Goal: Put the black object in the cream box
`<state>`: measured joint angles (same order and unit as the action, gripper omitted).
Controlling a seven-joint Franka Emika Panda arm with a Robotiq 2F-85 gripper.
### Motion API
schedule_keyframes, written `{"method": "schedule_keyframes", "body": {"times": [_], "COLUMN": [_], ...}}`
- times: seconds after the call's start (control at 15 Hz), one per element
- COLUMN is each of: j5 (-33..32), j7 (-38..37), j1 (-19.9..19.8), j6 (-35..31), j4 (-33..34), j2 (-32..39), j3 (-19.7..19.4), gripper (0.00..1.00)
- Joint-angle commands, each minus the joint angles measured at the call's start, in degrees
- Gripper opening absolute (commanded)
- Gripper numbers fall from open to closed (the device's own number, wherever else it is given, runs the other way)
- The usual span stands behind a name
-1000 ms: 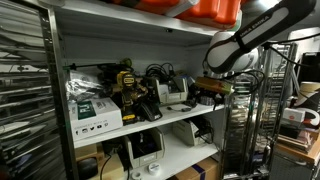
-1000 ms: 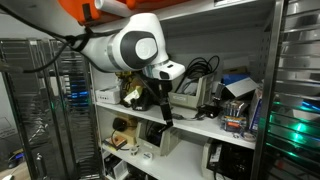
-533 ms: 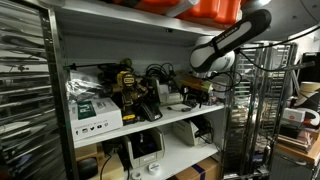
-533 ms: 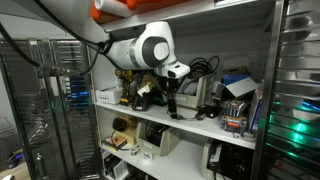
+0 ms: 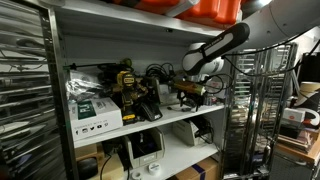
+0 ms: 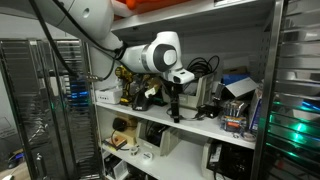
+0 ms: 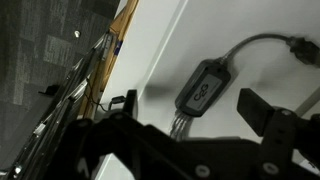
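The robot's gripper will next bring both fingers inward onto the long sides of the adapter point(image 7: 205, 85), which is already between them on the white shelf.
In the wrist view a black oval adapter point(image 7: 205, 85) with a grey cable lies on the white shelf surface. My gripper point(image 7: 190, 105) is open, with one finger on each side of the adapter and not closed on it. In both exterior views the gripper point(image 5: 190, 96) point(image 6: 172, 105) reaches into the middle shelf among cables. A small cream box point(image 5: 170, 95) stands on the shelf just beside the gripper; it does not show in the wrist view.
A white carton with green-and-black print point(image 5: 92, 112) stands at the shelf end. Yellow-and-black tools point(image 5: 128, 86) and tangled cables point(image 5: 158, 75) crowd the shelf. A wire rack point(image 5: 22, 95) stands beside it. Small boxes point(image 6: 235, 95) sit further along the shelf.
The arm has moved from in front of the shelf into it, and the gripper has come down over the black adapter.
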<state>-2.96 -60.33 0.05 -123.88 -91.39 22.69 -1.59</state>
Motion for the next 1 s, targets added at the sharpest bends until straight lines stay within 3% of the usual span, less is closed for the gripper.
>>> {"method": "schedule_keyframes", "body": {"times": [0.0,0.2,0.33,0.87,0.93], "j5": [1.0,0.7,0.2,-0.4,-0.4], "j7": [-0.8,0.0,1.7,10.2,10.7], "j1": [1.4,1.6,1.7,1.3,1.2], "j6": [3.7,5.7,8.0,15.6,16.1], "j4": [5.9,7.8,8.4,5.7,5.2], "j2": [3.2,4.6,5.0,0.8,0.4], "j3": [-1.5,-1.7,-1.6,-2.0,-2.1], "gripper": [1.0,1.0,0.73,0.12,0.12]}}
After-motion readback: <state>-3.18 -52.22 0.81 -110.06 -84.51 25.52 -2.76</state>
